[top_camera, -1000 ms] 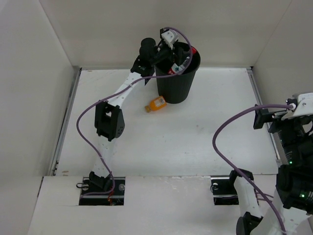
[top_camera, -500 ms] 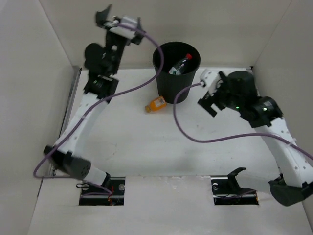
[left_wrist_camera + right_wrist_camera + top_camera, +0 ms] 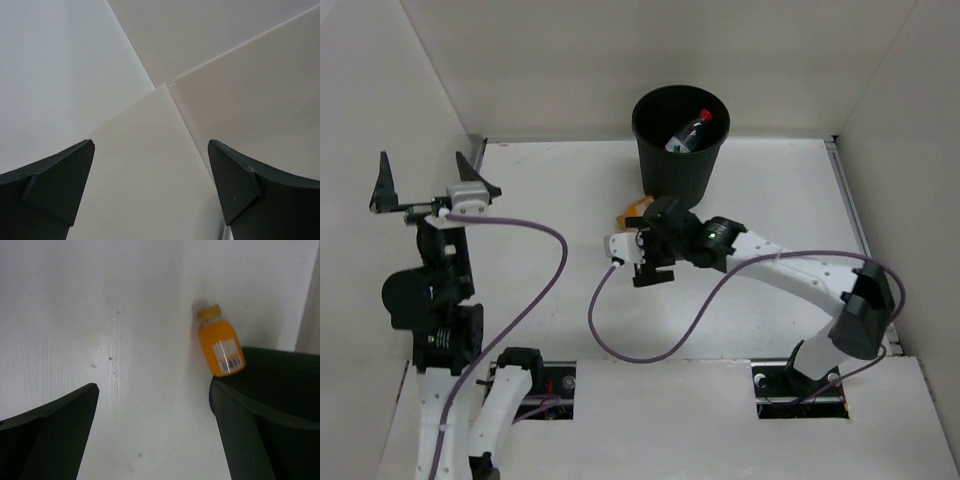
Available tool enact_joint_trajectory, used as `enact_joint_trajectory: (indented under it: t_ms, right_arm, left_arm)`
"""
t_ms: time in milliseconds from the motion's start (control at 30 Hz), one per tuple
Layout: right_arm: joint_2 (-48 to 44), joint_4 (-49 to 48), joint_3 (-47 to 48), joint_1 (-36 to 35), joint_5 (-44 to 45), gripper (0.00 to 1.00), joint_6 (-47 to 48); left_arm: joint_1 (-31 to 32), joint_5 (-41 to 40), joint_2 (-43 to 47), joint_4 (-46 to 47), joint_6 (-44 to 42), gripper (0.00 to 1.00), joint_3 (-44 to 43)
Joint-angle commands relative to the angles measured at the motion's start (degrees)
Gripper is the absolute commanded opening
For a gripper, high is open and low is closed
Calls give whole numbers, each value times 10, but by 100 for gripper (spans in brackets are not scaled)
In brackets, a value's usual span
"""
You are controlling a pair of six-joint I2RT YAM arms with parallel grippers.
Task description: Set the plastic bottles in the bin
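Observation:
Next, my right gripper turns and lowers outward to straddle the body of the orange bottle [image 3: 221,347] below, toward the right in the wrist view.
The black bin [image 3: 672,175] stands at the back of the table. A clear bottle with whitish label and red cap [image 3: 688,132] lies inside it. The orange bottle [image 3: 221,347] lies on its side on the table next to the bin's foot; in the top view only a sliver [image 3: 636,207] shows behind my right gripper. My right gripper [image 3: 650,248] hovers open and empty just in front of it [image 3: 152,410], with the bottle by the right finger [image 3: 265,435]. My left gripper [image 3: 428,180] is raised at the far left, open and empty [image 3: 150,165]. The white-capped bottle is not in view.
White walls enclose the table on the left, back and right. The left wrist view shows only a wall corner. Purple cables trail from both arms over the table [image 3: 600,320].
My left arm has swung away from above the bin to the far left. My right arm has come from the right side to the table's middle, by the orange bottle.

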State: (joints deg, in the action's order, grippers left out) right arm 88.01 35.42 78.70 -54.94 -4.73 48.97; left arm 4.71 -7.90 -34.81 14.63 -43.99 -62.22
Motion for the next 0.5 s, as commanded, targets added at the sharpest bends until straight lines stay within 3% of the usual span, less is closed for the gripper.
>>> enact_joint_trajectory:
  t_ms: [0,133,467]
  right_arm:
    - [58,-113,-4,0,-16,100,57]
    - [117,-170,2,2,-4,100,143]
    - [211,-239,38,34,14,100,298]
  left_arm:
    - [-15,7,58,-57,9,100,14]
    - [-58,24,96,-97,28,100,18]
    - [-63,28,146,-132,43,100,56]
